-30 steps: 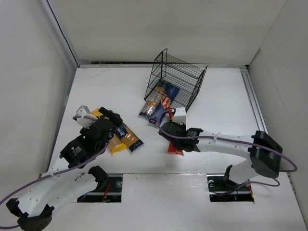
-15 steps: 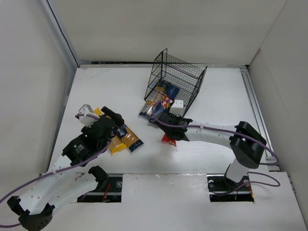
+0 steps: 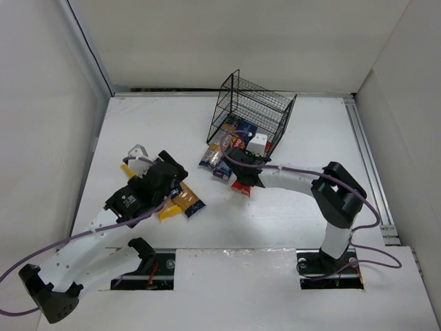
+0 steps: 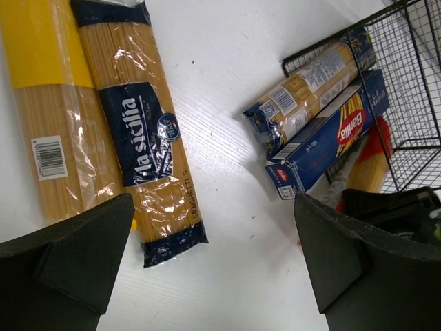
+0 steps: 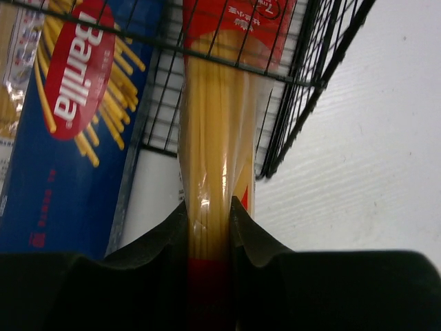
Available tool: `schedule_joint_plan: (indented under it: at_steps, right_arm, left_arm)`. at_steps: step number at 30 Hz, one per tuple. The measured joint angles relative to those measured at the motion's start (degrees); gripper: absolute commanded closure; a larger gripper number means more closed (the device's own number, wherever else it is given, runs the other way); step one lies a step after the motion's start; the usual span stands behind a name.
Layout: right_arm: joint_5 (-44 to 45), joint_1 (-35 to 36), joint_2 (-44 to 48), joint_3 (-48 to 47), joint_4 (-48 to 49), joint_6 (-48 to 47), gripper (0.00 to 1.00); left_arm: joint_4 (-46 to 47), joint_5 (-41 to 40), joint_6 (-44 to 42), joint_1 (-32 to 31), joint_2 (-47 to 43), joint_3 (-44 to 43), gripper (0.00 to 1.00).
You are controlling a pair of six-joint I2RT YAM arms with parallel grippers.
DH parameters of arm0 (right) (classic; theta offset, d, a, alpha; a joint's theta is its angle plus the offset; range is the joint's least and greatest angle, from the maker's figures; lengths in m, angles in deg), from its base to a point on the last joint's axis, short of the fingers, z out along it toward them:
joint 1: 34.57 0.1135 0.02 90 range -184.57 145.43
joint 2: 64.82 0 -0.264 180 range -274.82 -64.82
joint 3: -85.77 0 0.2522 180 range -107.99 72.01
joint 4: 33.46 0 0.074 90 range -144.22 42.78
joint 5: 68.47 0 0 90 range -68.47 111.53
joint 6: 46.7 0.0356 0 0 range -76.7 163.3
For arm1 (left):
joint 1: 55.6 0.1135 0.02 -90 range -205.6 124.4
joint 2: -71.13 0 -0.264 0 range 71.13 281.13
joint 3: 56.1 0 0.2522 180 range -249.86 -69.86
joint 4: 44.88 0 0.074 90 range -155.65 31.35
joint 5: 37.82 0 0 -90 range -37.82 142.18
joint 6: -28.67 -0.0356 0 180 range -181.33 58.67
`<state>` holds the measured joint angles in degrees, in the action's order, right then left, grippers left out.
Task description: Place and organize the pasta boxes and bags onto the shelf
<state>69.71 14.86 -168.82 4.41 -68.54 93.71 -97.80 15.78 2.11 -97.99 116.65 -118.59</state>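
Observation:
Next, my right gripper first pushes away from my base toward the shelf, to get the spaghetti bag deeper beside the Barilla box.
The black wire shelf [image 3: 253, 114] lies at the back centre, its open side facing me. My right gripper [image 3: 243, 167] is shut on a spaghetti bag with red label [image 5: 215, 138]; the bag's front end passes under the shelf wires [image 5: 303, 89], and its red tail [image 3: 241, 187] trails on the table. A dark blue Barilla box [image 5: 65, 131] lies beside it, half inside the shelf, with a clear bag with blue ends [image 4: 310, 86] to its left. My left gripper [image 4: 213, 227] is open and empty above the table, next to a blue-labelled La Sicilia bag [image 4: 141, 145] and a yellow-labelled bag [image 4: 45, 103].
The two loose bags [image 3: 180, 200] lie left of centre under the left arm. White walls close off the left, back and right sides. A metal rail [image 3: 365, 158] runs along the right edge of the table.
My right gripper has moved toward the shelf, carrying the red-labelled bag's front end into its mouth. My left arm has moved down and a little right.

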Motion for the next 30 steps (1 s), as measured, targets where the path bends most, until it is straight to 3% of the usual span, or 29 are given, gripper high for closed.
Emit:
schedule_joint_plan:
  at_steps: [8, 11, 12, 15, 17, 19, 30]
  right_arm:
    - [-0.79, -5.73, -3.72, -2.84, 5.46, -6.91, 0.98]
    - [-1.97, -7.32, -5.86, -5.44, 5.99, -10.4, 0.74]
    - [-2.67, -7.74, -6.4, -6.1, 6.29, -11.54, 0.56]
    - [-5.88, -8.13, -6.86, -7.04, 7.34, -14.75, 0.36]
    - [-7.82, -8.0, -6.8, -7.43, 8.79, -16.63, 0.12]
    - [-8.63, -7.32, -6.36, -7.43, 9.11, -18.1, 0.0]
    - [-12.22, -0.96, 7.15, 1.77, 9.66, -22.75, 0.0]
  left_arm:
    - [0.17, 1.88, 0.63, 0.0, 2.43, 0.33, 0.0]
    - [0.28, 2.6, 1.07, 0.0, 2.95, 0.76, 0.0]
    - [0.31, 2.84, 1.27, 0.0, 3.17, 0.98, 0.0]
    - [-0.04, 3.76, 2.27, 0.0, 4.39, 1.49, 0.0]
    - [-0.42, 4.52, 3.1, 0.0, 5.66, 1.49, 0.0]
    - [-0.72, 5.07, 3.48, 0.0, 6.49, 1.49, 0.0]
    - [-1.84, 8.66, 5.79, 0.0, 11.65, 1.57, 0.0]
